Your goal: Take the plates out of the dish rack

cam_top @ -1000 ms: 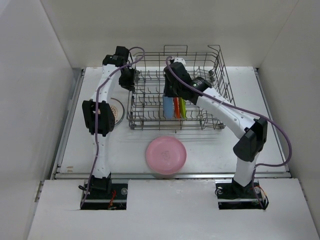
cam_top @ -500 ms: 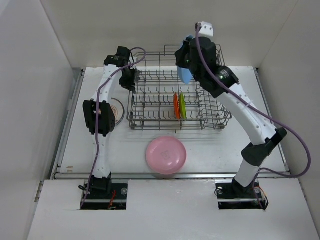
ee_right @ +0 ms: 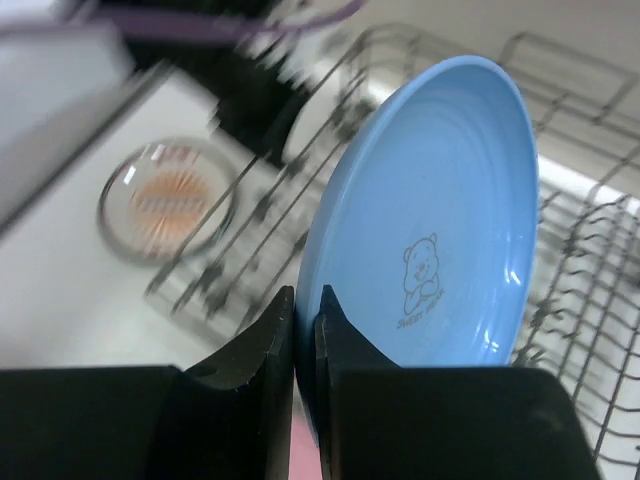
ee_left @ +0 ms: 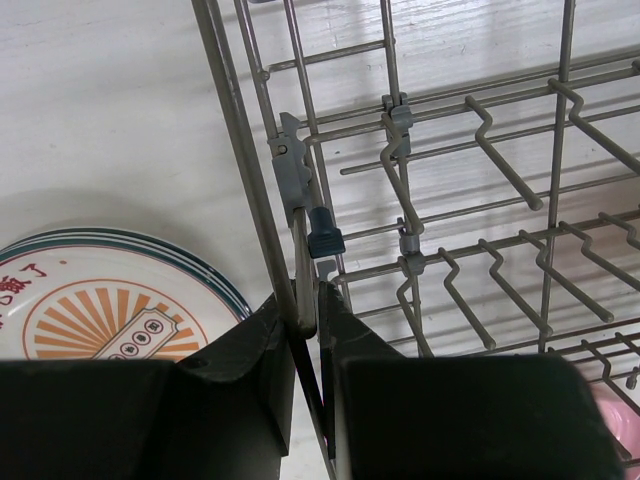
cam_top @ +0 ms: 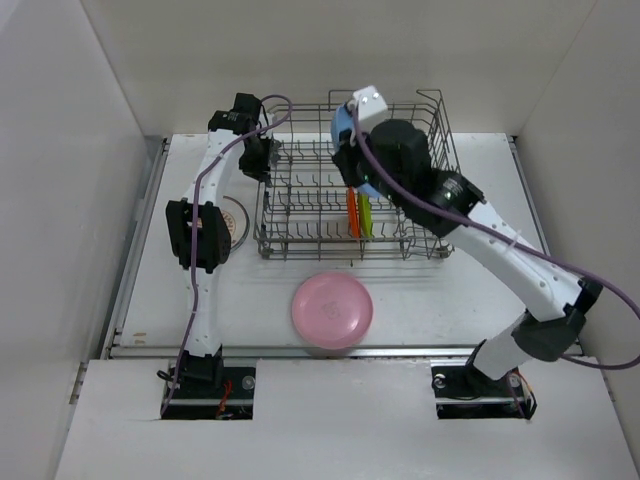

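Note:
The blue plate goes back past the rack and down over the pink plate next for my right gripper to release, since the pink one lies flat, uncovered.
My right gripper is shut on the rim of the blue plate and holds it on edge in the air above the dish rack; the plate also shows in the top view. An orange plate and a lime green plate stand upright in the rack. The pink plate lies flat on the table in front of the rack. My left gripper is shut on the rack's left side wire. A white sunburst plate lies left of the rack.
The rack's upright tines fill its floor. White walls close in the table on the left, back and right. The table's near edge runs just below the pink plate.
My right gripper has lifted the blue plate out of the rack, up high above the rack. The left arm has not moved.

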`<state>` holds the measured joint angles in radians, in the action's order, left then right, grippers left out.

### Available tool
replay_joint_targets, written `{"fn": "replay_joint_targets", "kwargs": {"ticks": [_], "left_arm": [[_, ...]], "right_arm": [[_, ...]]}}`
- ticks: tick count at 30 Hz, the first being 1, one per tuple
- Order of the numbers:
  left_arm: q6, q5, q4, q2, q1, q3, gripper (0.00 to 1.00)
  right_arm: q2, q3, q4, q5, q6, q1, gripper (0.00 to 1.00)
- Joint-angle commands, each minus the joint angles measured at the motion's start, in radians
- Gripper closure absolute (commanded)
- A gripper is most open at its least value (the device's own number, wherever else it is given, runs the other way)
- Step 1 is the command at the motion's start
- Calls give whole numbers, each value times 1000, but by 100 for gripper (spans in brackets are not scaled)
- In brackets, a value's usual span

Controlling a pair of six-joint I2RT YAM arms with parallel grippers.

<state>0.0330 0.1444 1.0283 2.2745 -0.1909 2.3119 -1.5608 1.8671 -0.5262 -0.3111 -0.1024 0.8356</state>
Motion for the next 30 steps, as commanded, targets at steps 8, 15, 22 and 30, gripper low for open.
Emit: {"fn": "replay_joint_targets", "kwargs": {"ticks": [8,15,22,30], "left_arm": [[76,-6,-7,-15,-1,44,100],[76,3,-7,-24,8,24,100],[67,12,-16,-24,8,24,100],[67,12,-16,-24,8,24,100]], "right_arm": [[125,-210,-207,-63,92,434,100],[42,-287,-282,-141,10,557,100],[-4,-469,-194,-240,-23,571,100],[-113,-502,-83,-175,-62,571,94]]}}
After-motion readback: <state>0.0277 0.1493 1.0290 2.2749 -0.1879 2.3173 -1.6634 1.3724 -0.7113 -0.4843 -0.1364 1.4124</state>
